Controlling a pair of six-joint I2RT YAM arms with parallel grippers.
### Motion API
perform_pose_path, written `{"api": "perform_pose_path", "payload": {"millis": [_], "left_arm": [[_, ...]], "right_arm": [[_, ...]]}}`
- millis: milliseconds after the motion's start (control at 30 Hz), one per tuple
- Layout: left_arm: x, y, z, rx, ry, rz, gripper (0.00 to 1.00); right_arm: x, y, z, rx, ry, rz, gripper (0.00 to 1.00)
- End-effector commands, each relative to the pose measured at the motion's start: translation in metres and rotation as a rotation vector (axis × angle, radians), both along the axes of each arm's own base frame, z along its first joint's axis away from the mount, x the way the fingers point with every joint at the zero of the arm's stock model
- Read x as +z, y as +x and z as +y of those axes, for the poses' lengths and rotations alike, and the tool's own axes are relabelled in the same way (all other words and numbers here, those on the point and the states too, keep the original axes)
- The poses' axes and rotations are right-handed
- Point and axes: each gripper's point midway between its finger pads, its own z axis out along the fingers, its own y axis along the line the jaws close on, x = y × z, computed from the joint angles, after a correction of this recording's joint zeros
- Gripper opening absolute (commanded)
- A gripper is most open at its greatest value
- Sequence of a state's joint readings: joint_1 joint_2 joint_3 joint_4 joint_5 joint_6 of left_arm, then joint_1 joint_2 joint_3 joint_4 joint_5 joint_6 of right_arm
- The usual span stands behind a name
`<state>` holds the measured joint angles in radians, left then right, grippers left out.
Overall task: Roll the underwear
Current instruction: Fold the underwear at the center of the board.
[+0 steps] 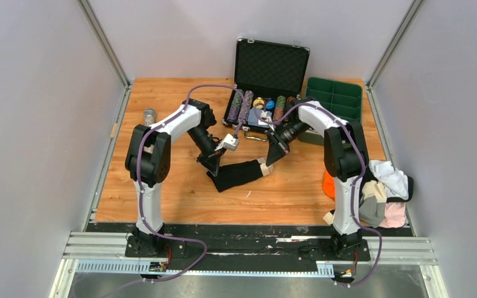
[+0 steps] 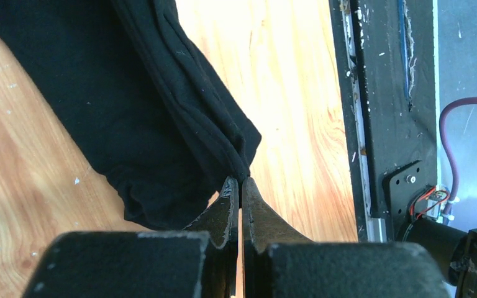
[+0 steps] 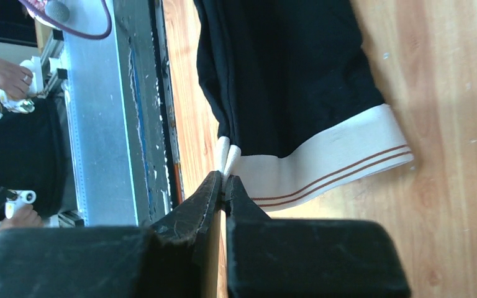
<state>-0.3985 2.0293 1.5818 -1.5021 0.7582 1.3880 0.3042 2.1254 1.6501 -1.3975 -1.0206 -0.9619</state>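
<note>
The waistband still lies uncovered at the waistband's far edge. Next I will move the pinched waistband edge in my right gripper outward and down onto it and let go.
Black underwear with a white waistband lies folded lengthways mid-table. My left gripper is shut on its black leg-end corner; the cloth spreads away over the wood. My right gripper is shut on the folded edge of the white, brown-striped waistband; the black body stretches beyond. A pile of other underwear, white, pink, grey and orange, sits at the table's right edge behind the right arm.
An open black case with coloured items stands at the back centre. A green compartment tray is at the back right. A small clear jar sits at the left. Metal rail runs along the near edge.
</note>
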Motion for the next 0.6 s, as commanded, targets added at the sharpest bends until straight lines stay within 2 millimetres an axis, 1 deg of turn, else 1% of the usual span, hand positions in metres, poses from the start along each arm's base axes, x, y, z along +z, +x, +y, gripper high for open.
{"api": "perform_pose_path", "payload": {"millis": [0,167,400,567], "left_arm": [[0.002,0.011,0.001,0.066,0.020,0.027,0.00],[-0.010,0.018,0.005,0.105,0.057,0.033,0.00],[-0.022,0.037,0.011,0.189,0.090,0.022,0.00],[-0.028,0.043,0.016,0.216,0.112,0.025,0.00]], "right_arm": [[0.007,0.017,0.008,-0.061,-0.013,0.090,0.00],[-0.007,0.038,0.015,-0.100,-0.042,0.150,0.00],[-0.028,0.051,0.015,-0.115,-0.074,0.165,0.00],[-0.033,0.065,0.018,-0.147,-0.071,0.166,0.00]]}}
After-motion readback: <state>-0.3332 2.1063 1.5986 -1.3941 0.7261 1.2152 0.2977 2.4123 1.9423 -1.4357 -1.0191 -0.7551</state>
